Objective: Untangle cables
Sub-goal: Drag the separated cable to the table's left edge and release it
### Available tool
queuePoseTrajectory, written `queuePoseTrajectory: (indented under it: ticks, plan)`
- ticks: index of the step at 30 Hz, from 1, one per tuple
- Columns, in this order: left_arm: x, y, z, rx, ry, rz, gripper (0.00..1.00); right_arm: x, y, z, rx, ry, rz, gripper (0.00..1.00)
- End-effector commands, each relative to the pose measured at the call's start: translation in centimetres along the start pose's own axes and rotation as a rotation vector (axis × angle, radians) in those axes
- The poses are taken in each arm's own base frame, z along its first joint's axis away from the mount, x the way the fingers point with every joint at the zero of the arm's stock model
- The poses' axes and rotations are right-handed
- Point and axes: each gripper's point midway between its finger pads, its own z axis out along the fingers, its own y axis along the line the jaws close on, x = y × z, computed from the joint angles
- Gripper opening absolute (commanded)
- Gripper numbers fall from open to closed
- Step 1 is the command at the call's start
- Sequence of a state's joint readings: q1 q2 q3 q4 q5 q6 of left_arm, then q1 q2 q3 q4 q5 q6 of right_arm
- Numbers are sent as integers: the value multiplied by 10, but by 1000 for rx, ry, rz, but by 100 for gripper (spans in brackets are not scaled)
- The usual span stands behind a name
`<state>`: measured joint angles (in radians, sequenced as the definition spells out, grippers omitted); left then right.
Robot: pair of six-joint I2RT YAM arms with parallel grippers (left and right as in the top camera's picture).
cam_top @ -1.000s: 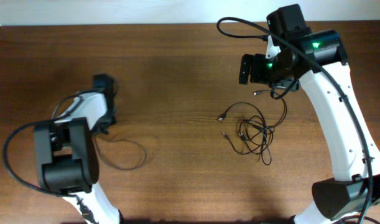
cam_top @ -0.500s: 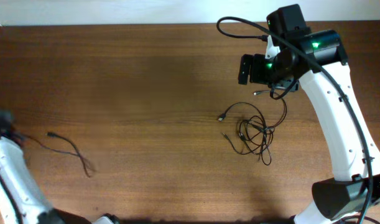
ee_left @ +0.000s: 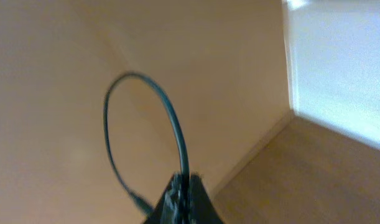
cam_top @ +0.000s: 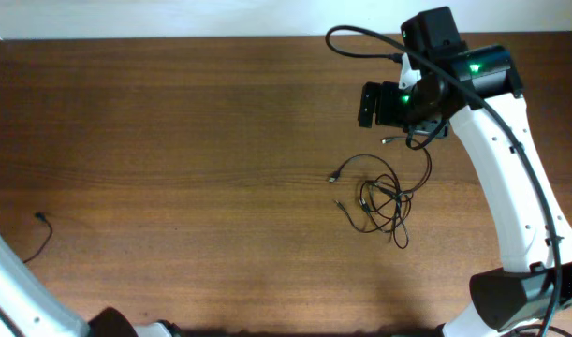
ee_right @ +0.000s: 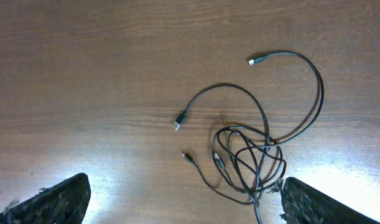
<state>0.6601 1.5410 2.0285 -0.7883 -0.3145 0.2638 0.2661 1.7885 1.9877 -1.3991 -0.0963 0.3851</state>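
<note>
Next, my left gripper tips downward and lowers toward the tabletop to release the single black cable there, as that side of the tabletop lies well clear of the knotted bundle.
A knotted bundle of thin black cables [cam_top: 383,199] lies on the wooden table right of centre, with plug ends sticking out left [cam_top: 334,176] and a whitish tip [cam_top: 387,141]. In the right wrist view the bundle [ee_right: 245,155] lies below my open right gripper [ee_right: 183,202], close to its right finger. One strand runs down past that finger. My left gripper [ee_left: 183,186] is shut on a single black cable that loops up from the fingertips [ee_left: 149,99]. The overhead view shows that strand's loose end [cam_top: 37,234] at the far left edge.
The right arm [cam_top: 482,140] reaches in from the lower right, with its thick black cable arching above [cam_top: 360,37]. Part of the white left arm [cam_top: 14,290] shows at the bottom left corner. A white wall borders the table's far edge.
My left arm has swung far left and mostly out of the overhead view, dragging one separate cable from the left-middle of the table to the left edge. The right arm and the bundle have not moved.
</note>
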Motion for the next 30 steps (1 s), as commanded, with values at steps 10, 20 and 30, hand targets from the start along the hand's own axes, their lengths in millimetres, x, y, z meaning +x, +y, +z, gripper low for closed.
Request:
queuePoseTrajectory:
  ticks: [10, 20, 30]
  plan:
    - [240, -140, 16, 167, 1166, -687, 0, -1, 1, 2, 1, -3, -6, 98]
    - [244, -47, -34, -681, 1299, -1985, 0, -6, 2, 2, -6, -20, -8, 98]
    - [282, 41, -34, -1103, 863, -1710, 99, -13, 6, 5, -21, -40, -10, 98]
